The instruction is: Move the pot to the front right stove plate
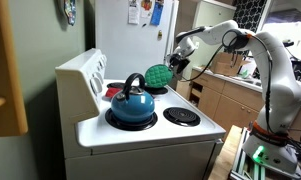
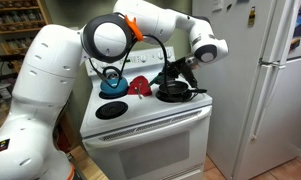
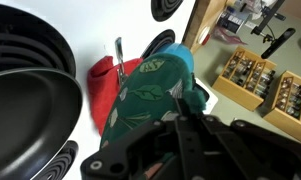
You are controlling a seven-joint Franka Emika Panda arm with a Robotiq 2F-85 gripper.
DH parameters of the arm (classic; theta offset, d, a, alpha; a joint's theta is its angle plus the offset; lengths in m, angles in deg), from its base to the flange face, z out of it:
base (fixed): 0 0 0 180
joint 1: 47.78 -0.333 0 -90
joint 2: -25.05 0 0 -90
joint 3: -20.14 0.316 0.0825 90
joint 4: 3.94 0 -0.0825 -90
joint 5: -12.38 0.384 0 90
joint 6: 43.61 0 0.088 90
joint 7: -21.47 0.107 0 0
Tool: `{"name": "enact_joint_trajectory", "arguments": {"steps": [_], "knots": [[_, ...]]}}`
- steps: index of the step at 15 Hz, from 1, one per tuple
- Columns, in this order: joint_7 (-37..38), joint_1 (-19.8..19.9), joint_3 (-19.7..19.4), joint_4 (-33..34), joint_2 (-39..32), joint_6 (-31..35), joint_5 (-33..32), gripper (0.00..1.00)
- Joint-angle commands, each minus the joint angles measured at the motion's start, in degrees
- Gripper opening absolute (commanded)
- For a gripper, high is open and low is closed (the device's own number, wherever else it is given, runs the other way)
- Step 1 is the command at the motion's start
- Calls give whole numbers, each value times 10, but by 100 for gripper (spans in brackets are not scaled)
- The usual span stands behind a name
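The green pot holder (image 1: pixel 157 77) still hangs tilted beside the black pan, so the robot will next move its gripper toward the refrigerator and down over the pan to let go of the pot holder there.
The green pot (image 1: pixel 157 77) holder is round with a leaf pattern and stands tilted on edge over the far side of the white stove (image 1: pixel 140 135). In the wrist view it (image 3: pixel 150 90) stretches away from my fingertips. My gripper (image 1: pixel 172 70) is shut on its rim. It also shows in an exterior view (image 2: pixel 173 75), above the black pan. In the wrist view my fingers (image 3: pixel 180 105) close on the pot holder's near edge.
A blue kettle (image 1: pixel 132 101) (image 2: pixel 113 83) stands on the back left plate. A black pan (image 2: pixel 173 92) (image 3: pixel 25 100) sits on the right side. A red item (image 2: pixel 140 85) (image 3: pixel 105 85) lies beside the pot holder. One plate (image 1: pixel 181 116) (image 2: pixel 110 110) is bare. A spice rack (image 3: pixel 255 70) lies beyond.
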Motion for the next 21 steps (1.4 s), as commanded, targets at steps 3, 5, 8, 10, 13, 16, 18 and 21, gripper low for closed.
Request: {"name": "enact_joint_trajectory", "arguments": {"steps": [3, 5, 8, 10, 13, 16, 18, 21], "knots": [[-3, 16, 0, 15, -22, 49, 35, 1], [-4, 20, 0, 14, -25, 69, 40, 1], [-9, 26, 1, 14, -29, 91, 50, 1], [-6, 28, 1, 12, -32, 101, 57, 1], [-3, 30, 1, 11, -41, 108, 57, 1], [-3, 34, 5, 13, -54, 106, 62, 1], [-7, 36, 8, 15, -59, 102, 73, 1], [-4, 33, 5, 16, -64, 103, 80, 1]]}}
